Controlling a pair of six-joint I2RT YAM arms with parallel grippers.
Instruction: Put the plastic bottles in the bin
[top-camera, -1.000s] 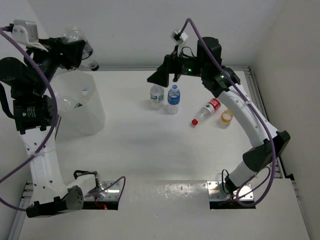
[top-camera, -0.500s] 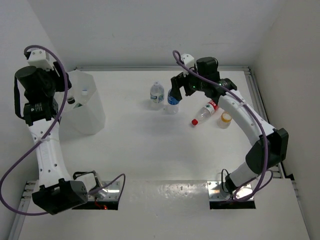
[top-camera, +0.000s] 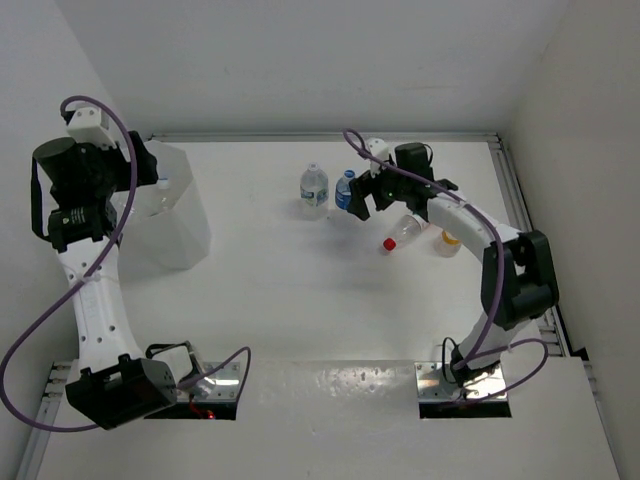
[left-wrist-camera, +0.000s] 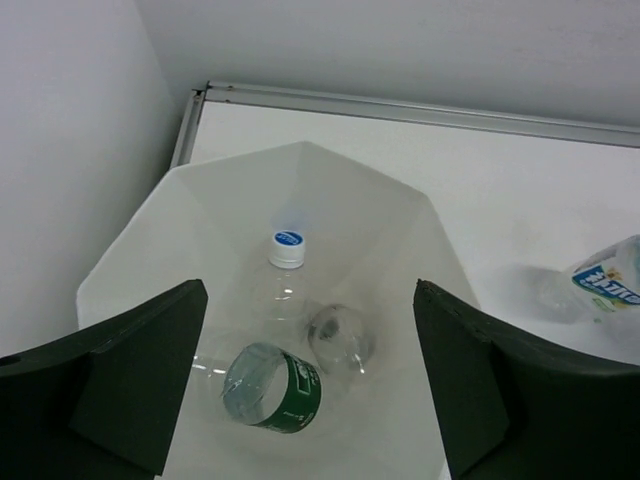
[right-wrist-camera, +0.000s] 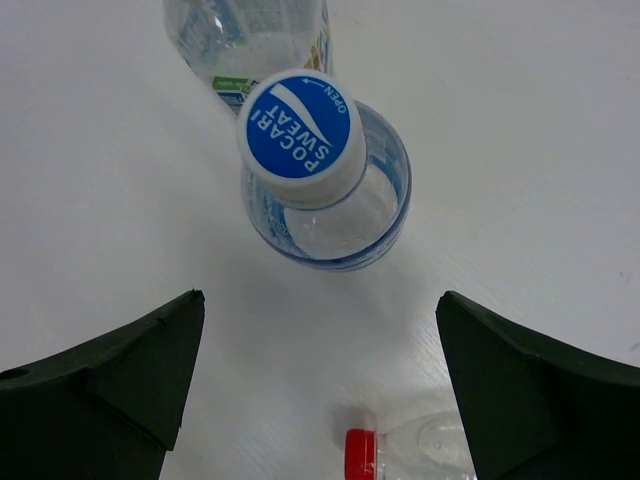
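I will first move my right gripper down and in, so that it reaches the upright blue-labelled bottle (top-camera: 344, 186) and has its fingers on both sides of the bottle's body.
The translucent white bin (top-camera: 172, 228) stands at the far left. My left gripper (top-camera: 146, 166) hangs over it, open and empty. In the left wrist view the gripper (left-wrist-camera: 310, 395) looks into the bin (left-wrist-camera: 305, 152), where a green-labelled bottle (left-wrist-camera: 275, 388), a crushed clear bottle (left-wrist-camera: 342, 340) and a blue-capped bottle (left-wrist-camera: 286, 252) lie. My right gripper (top-camera: 358, 198) is open just above and beside the upright blue-labelled bottle (top-camera: 344, 186), next to a green-labelled bottle (top-camera: 314, 190). In the right wrist view the open gripper (right-wrist-camera: 320, 395) sits just short of the blue-capped bottle (right-wrist-camera: 300, 125).
A red-capped bottle (top-camera: 404, 231) lies on its side right of my right gripper, its cap (right-wrist-camera: 360, 455) between the fingers' line. A short yellow-capped bottle (top-camera: 451, 238) stands beside it. A labelled bottle (left-wrist-camera: 608, 285) shows outside the bin. A raised rail (top-camera: 300, 138) edges the table's back.
My left gripper held a crushed clear bottle above the bin; it has swung over the bin and opened, and the bottle lies inside. My right gripper has come down to the blue-labelled bottle.
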